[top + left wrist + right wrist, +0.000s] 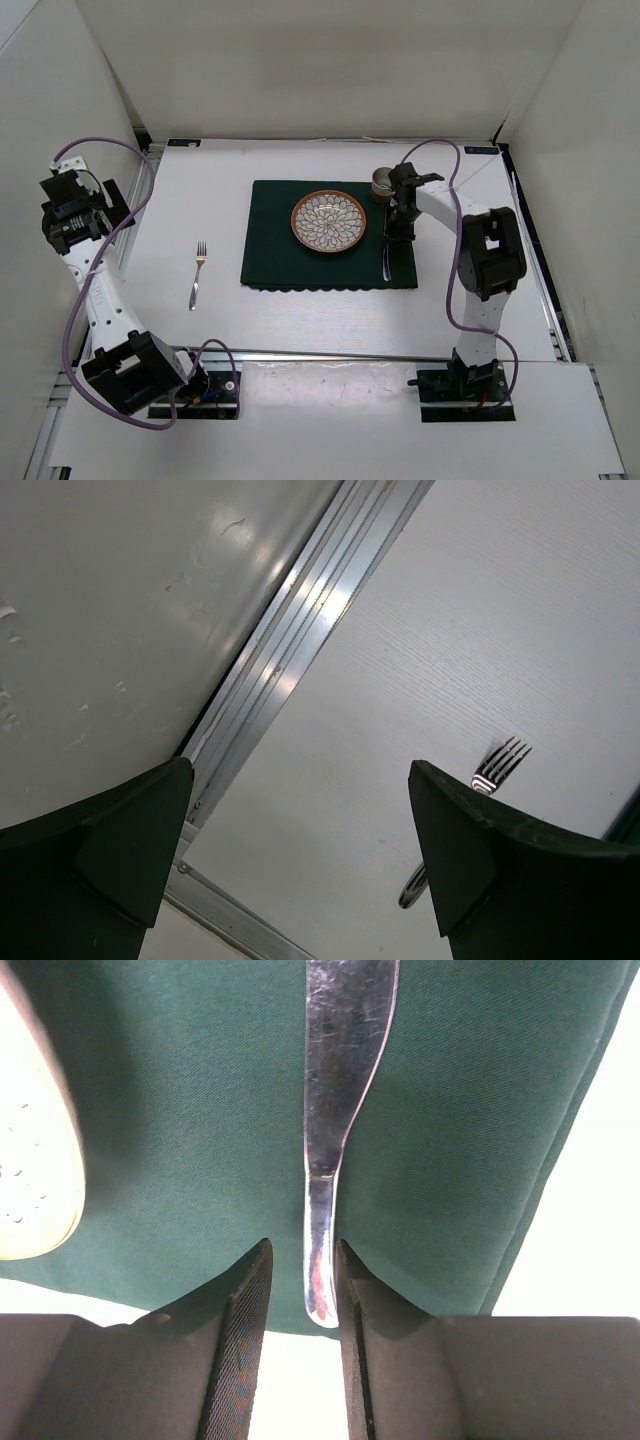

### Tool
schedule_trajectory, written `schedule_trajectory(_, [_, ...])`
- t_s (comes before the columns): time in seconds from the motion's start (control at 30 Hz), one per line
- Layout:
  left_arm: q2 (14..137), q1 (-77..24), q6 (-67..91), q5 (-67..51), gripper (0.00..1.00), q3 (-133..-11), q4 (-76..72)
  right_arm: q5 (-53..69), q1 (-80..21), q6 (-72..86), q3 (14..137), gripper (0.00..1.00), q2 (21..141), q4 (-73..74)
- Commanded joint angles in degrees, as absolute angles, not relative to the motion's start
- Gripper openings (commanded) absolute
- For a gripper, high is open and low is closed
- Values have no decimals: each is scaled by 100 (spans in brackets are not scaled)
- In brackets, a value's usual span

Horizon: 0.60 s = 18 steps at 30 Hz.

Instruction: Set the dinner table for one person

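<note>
The fork's neck (199,263) (481,786) is below the open fingers of my left gripper and off to the right in the top view, so I need to lower my left gripper that way onto it.
The white dinner table (300,320) carries a dark green placemat (270,250) with a patterned plate (329,221) in its middle. A silver knife (387,258) lies on the mat to the right of the plate. My right gripper (397,232) hovers low over the knife's handle end. In the right wrist view the knife (340,1110) lies flat on the placemat (180,1110), its handle tip between the narrowly parted jaws of the right gripper (302,1250), with a gap on the left side. A fork (198,273) lies left of the mat. My left gripper (300,850) stands wide open and empty.
A small cup (383,184) stands at the mat's far right corner, behind the right wrist. White walls enclose the table on three sides. A metal rail (290,650) runs along the left edge, close to my left gripper (110,210). The fork (497,767) shows partly behind the left gripper's right finger.
</note>
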State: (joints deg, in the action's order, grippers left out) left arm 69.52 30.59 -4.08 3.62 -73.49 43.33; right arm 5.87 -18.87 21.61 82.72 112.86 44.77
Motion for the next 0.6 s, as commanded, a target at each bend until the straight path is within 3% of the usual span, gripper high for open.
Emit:
schedule_trajectory(0.0, [6741, 3085, -448, 221, 100, -7216, 4307, 694, -1916, 2127, 8350, 36, 10890, 4421])
schedule_trajectory(0.3, [6882, 2427, 376, -765, 100, -6751, 4465, 317, -2021, 1276, 8657, 38, 9713, 4640])
schedule_trajectory(0.43, [7066, 2048, 1352, -220, 100, -6426, 4351, -237, -2021, 538, 8780, 51, 8862, 5183])
schedule_trajectory(0.57, [7346, 1497, 1905, 112, 100, -6022, 4027, -799, -1951, -174, 8588, 56, 8062, 5888])
